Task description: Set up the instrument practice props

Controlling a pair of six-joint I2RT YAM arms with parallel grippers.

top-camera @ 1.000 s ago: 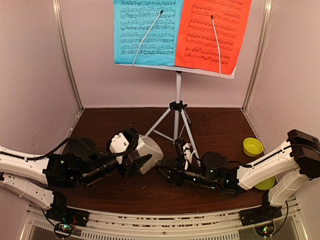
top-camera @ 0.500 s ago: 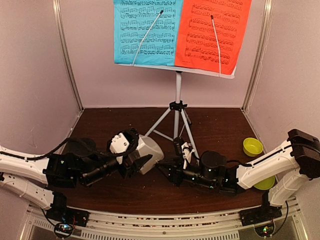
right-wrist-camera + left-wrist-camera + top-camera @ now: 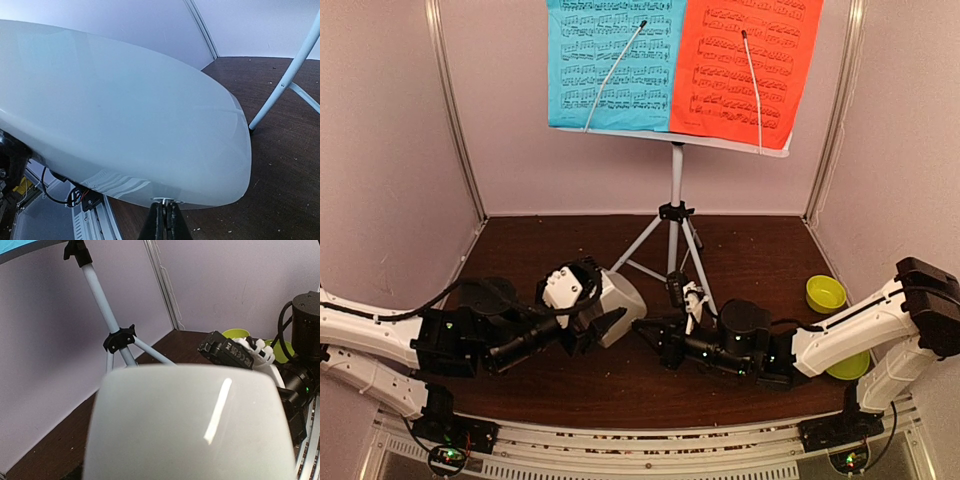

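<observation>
The metronome is still hanging tilted, so my left gripper should tilt and move down toward the bare table before the tripod [image 3: 634,357] to release the metronome [image 3: 622,292] upright.
The white music-stand desk [image 3: 725,140] stands at the back on tripod legs [image 3: 675,235]. It carries the blue sheet [image 3: 610,60] and the red-orange sheet [image 3: 745,65]. My left gripper [image 3: 603,302] is shut on the white metronome [image 3: 622,292], which is held tilted well above the table. The metronome [image 3: 185,425] fills the lower middle of the left wrist view and hides those fingers. My right gripper [image 3: 642,328] meets it from the right. In the right wrist view the right gripper [image 3: 164,214] is shut on a small metal tab [image 3: 163,200] at the lower edge of the metronome [image 3: 125,115].
A yellow-green bowl [image 3: 825,293] sits at the right, and a yellow-green plate [image 3: 850,366] lies partly under the right arm. A tripod leg [image 3: 290,75] stands close behind the metronome. Pale walls enclose the brown table [image 3: 750,250] on three sides.
The right gripper's jaws went from part-open to shut on the tab, and that arm edged left. The left arm held the metronome in place.
</observation>
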